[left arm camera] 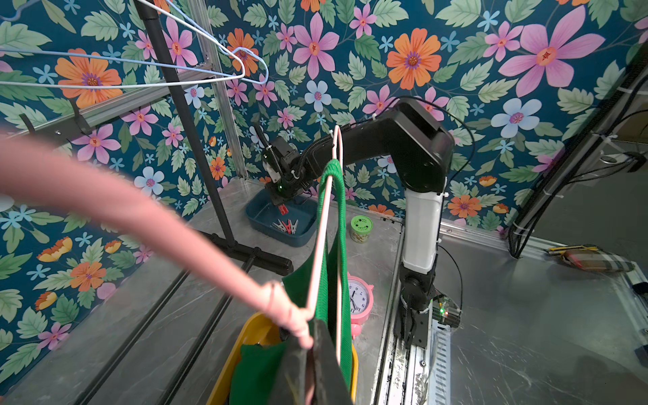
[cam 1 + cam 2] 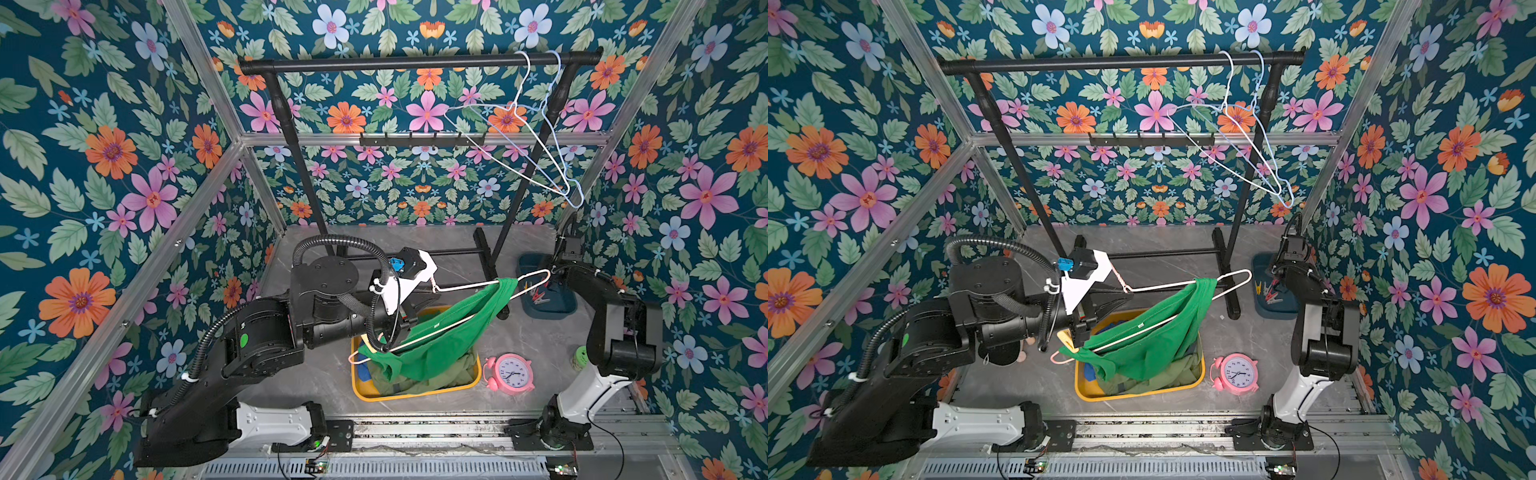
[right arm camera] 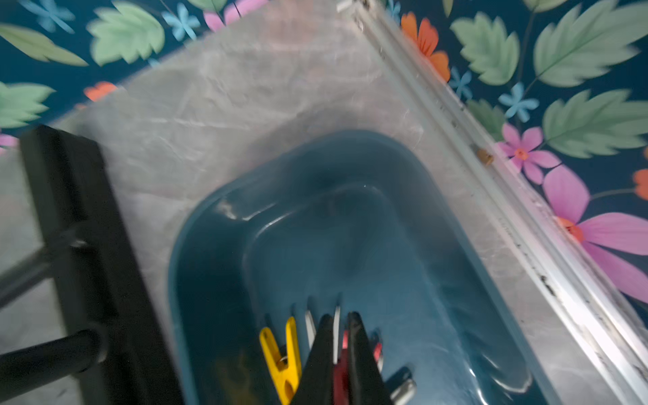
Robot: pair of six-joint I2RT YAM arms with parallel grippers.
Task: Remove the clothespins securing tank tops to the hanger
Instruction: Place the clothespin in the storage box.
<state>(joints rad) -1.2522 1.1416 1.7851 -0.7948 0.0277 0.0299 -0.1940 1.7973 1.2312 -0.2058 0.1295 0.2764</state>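
The loose clothespins in the tray (image 3: 310, 330) lie just below my right gripper, so it will next go down a little toward them and release the red clothespin.
My left gripper (image 2: 430, 287) is shut on the twisted neck of a pink wire hanger (image 2: 469, 284), seen close in the left wrist view (image 1: 310, 350). A bright green tank top (image 2: 440, 332) droops from that hanger over a yellow basket (image 2: 415, 397). In the basket lie an olive top (image 2: 449, 374) and a blue one (image 2: 365, 374). My right gripper (image 3: 340, 317) hangs low over a dark blue tray (image 2: 552, 307), shut on a red clothespin (image 1: 282, 209). Loose clothespins (image 1: 287, 226) lie in the tray, among them a yellow one (image 3: 282, 354).
A black garment rack (image 2: 415, 62) stands at the back with two bare wire hangers (image 2: 536, 137) on its right end; its foot (image 2: 486, 253) lies beside the tray. A pink alarm clock (image 2: 513, 372) and a green-lidded jar (image 1: 361, 228) stand right of the basket.
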